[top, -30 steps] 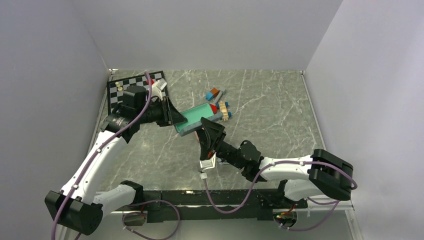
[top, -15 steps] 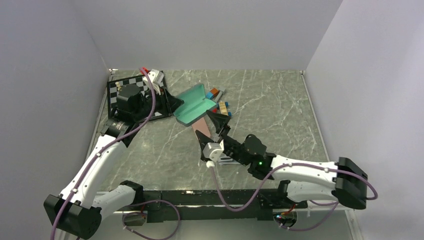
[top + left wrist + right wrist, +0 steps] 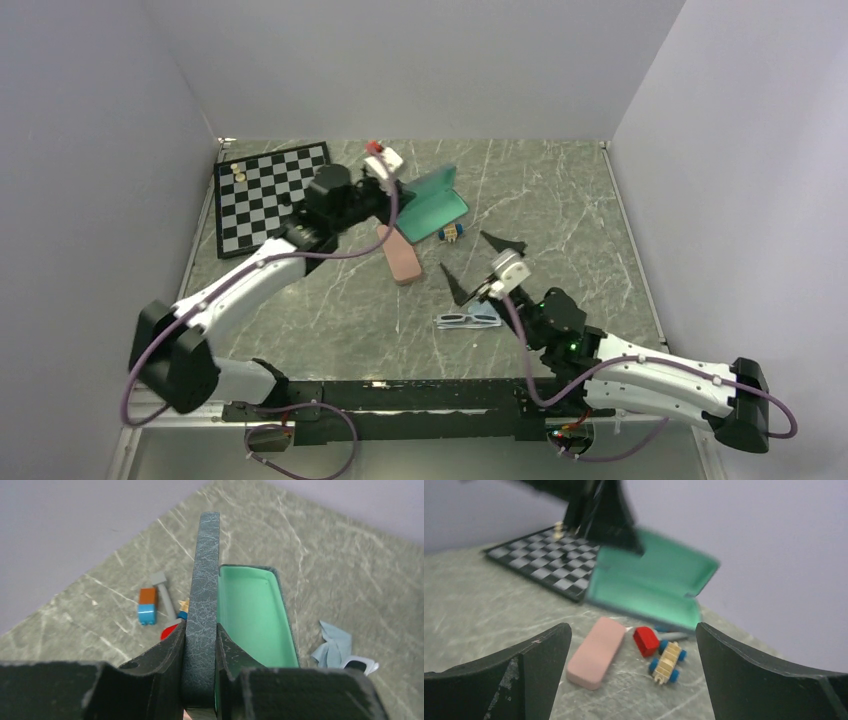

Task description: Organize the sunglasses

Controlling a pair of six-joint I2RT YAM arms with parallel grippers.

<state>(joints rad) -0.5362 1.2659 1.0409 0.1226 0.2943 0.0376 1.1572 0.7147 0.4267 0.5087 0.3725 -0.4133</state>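
The open slate-blue case in my left gripper hangs above the red block. I will lower the case next onto empty table (image 3: 438, 272) toward the light blue cloth.
The pale white-grey sunglasses (image 3: 468, 320) lie on the table near the front centre, and one corner of them shows in the left wrist view (image 3: 358, 664). The reddish-brown pair is out of view. My left gripper (image 3: 390, 196) is shut on the edge of the open slate-blue case (image 3: 432, 200), whose green inside (image 3: 250, 615) faces up and to the front; its fingers (image 3: 201, 628) clamp the lid. My right gripper (image 3: 480, 265) is open and empty, just behind the pale sunglasses. The closed pink case (image 3: 400, 256) lies between the arms and shows in the right wrist view (image 3: 594, 652).
A chessboard (image 3: 268, 188) lies at the back left. A small toy car (image 3: 667, 662) and a red block (image 3: 645, 641) sit beside the pink case. A light blue cloth (image 3: 334, 645) lies next to the pale sunglasses. Orange and blue blocks (image 3: 147, 606) lie behind the case.
My left arm swung the open case from beside the chessboard to the back centre. My right arm drew back to the near right and is open, uncovering the pink case and pale sunglasses.
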